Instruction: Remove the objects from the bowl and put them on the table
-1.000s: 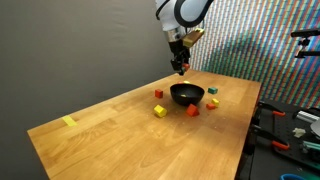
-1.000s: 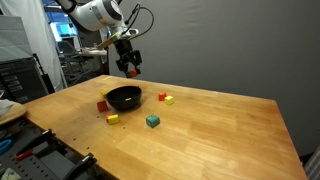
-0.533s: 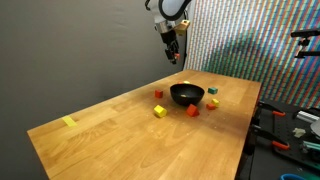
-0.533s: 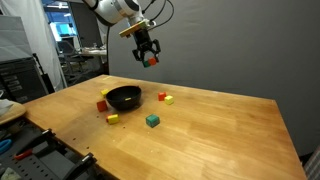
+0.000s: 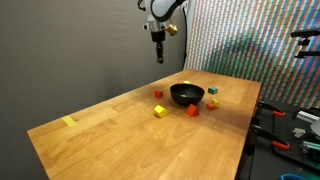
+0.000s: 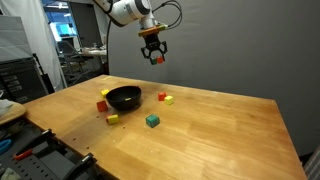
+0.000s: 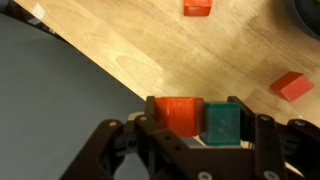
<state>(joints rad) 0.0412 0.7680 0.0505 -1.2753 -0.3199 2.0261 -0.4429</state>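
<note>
The bare wood between the orange and red blocks is an open spot below my gripper, so next my gripper will move down to it and release its pair.
My gripper (image 7: 201, 120) is shut on two objects pressed side by side between its jaws: an orange-red block (image 7: 180, 115) and a teal block (image 7: 223, 124). In both exterior views the gripper (image 5: 159, 57) (image 6: 156, 59) hangs high above the table (image 5: 110, 130) (image 6: 220, 130), beyond the black bowl (image 5: 186, 95) (image 6: 124, 98). Around the bowl lie loose blocks: yellow (image 5: 160, 111) (image 6: 113, 118), red (image 5: 193, 110) (image 6: 102, 104), green (image 6: 152, 120). The wrist view shows an orange block (image 7: 197, 8) and a red block (image 7: 291, 85) on the wood below. The bowl's inside is partly visible.
A flat yellow mark (image 5: 68, 121) sits near a far corner of the table. Shelving and equipment (image 6: 25, 70) stand beside the table, with cables and tools (image 5: 290, 125) past its edge. A grey wall (image 6: 240, 40) is behind.
The arm has risen from just over the bowl and swung sideways toward the table's back edge, carrying the two blocks. The blocks on the table have not moved.
</note>
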